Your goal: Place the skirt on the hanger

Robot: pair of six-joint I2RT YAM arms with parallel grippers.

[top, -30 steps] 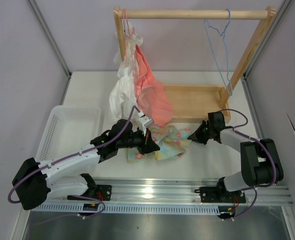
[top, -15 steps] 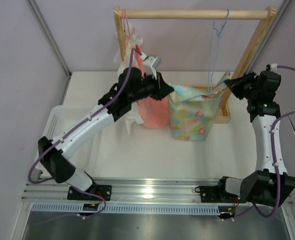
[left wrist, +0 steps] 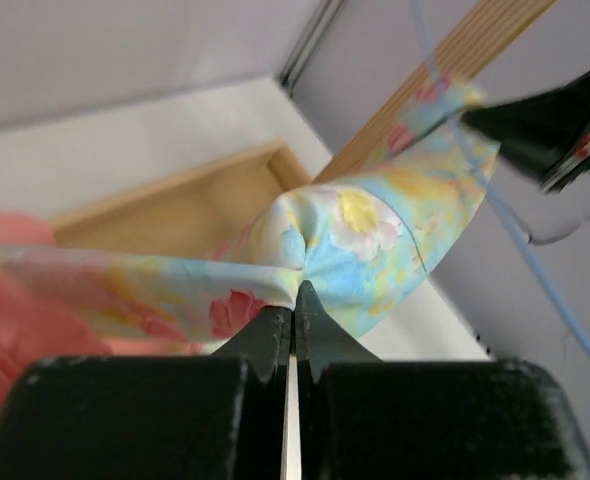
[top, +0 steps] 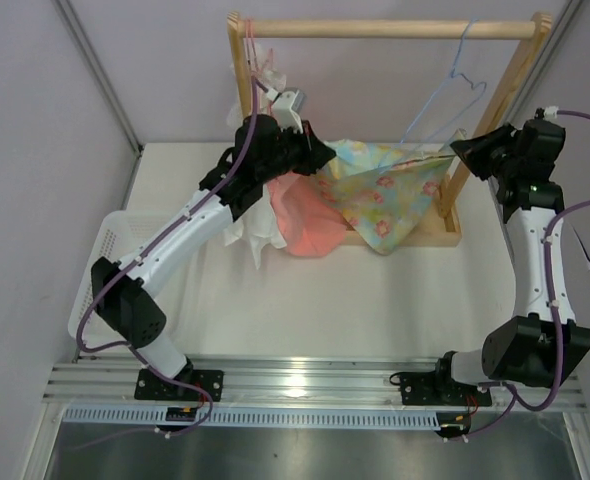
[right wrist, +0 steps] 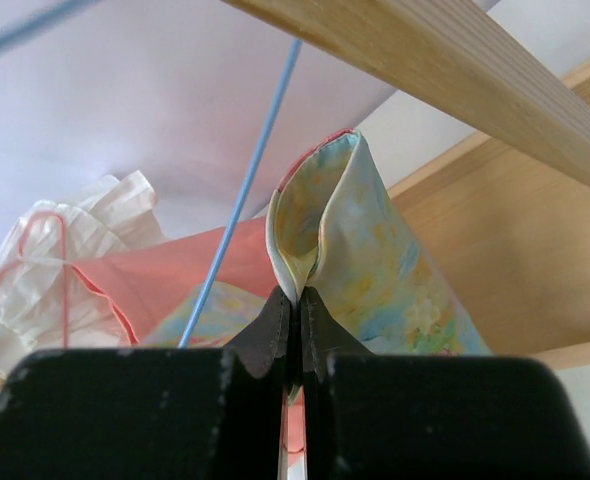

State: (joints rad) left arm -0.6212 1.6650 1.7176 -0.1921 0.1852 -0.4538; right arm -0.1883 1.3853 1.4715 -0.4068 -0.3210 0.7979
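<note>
The light-blue hanger [top: 445, 105] hangs outside the cloth. I need to move my right gripper down toward the wooden rack's tray base [top: 437, 230] next and let go of the skirt's end above it.
The skirt [top: 385, 190], pale yellow and light blue with pink flowers, hangs stretched in the air between my two grippers, in front of the wooden rack. My left gripper [top: 325, 160] is shut on its left end; in the left wrist view [left wrist: 293, 300] the jaws pinch the cloth [left wrist: 365, 240]. My right gripper [top: 458, 150] is shut on its right end; in the right wrist view [right wrist: 295, 300] a fold of the skirt [right wrist: 375, 270] is pinched. The light-blue hanger [top: 445, 105] hangs tilted from the rail, its lower wire [right wrist: 245, 190] just above the skirt's right part.
The wooden rack [top: 395, 28] stands at the back, with a tray base [top: 445, 235]. A salmon-pink garment [top: 300, 215] and a white garment [top: 250, 225] hang on a pink hanger [top: 260, 60] at its left. A white basket [top: 100, 270] sits at the left.
Both arms lifted the skirt from the table to rack height. In the last half second it went from hanging as a pouch to stretched flatter, and the hanger swung to the right and tilted.
</note>
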